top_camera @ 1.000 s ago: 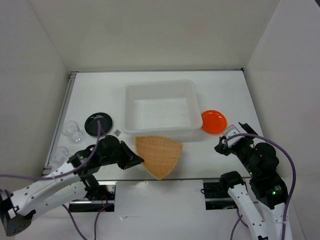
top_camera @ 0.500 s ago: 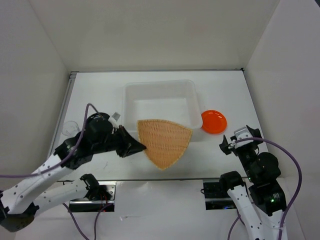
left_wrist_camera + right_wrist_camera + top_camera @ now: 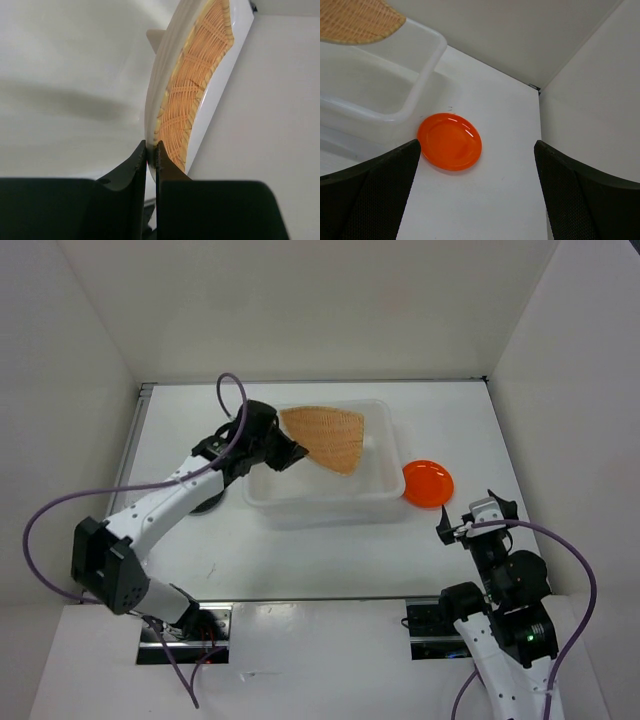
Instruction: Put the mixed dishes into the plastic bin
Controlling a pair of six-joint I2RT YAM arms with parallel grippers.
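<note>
I will move my left gripper toward the side of the orange plate next and lower the tan woven dish into the plastic bin.
My left gripper (image 3: 291, 453) is shut on the rim of the tan woven dish (image 3: 327, 434) and holds it tilted above the back of the plastic bin (image 3: 318, 503). In the left wrist view the dish (image 3: 192, 95) stands on edge, pinched between my fingers (image 3: 151, 152). The orange plate (image 3: 428, 483) lies on the table right of the bin. My right gripper (image 3: 468, 517) is open and empty just in front of it; its wrist view shows the plate (image 3: 450, 141), the bin's corner (image 3: 422, 60) and the dish (image 3: 355, 20). The black plate is mostly hidden under my left arm. The clear cups do not show.
White walls close in the table on the left, back and right. The left arm stretches across the table's left part up to the bin.
My left gripper has lifted the woven dish from the table in front of the bin and carried it up and back over the bin. The right gripper has drawn back slightly.
</note>
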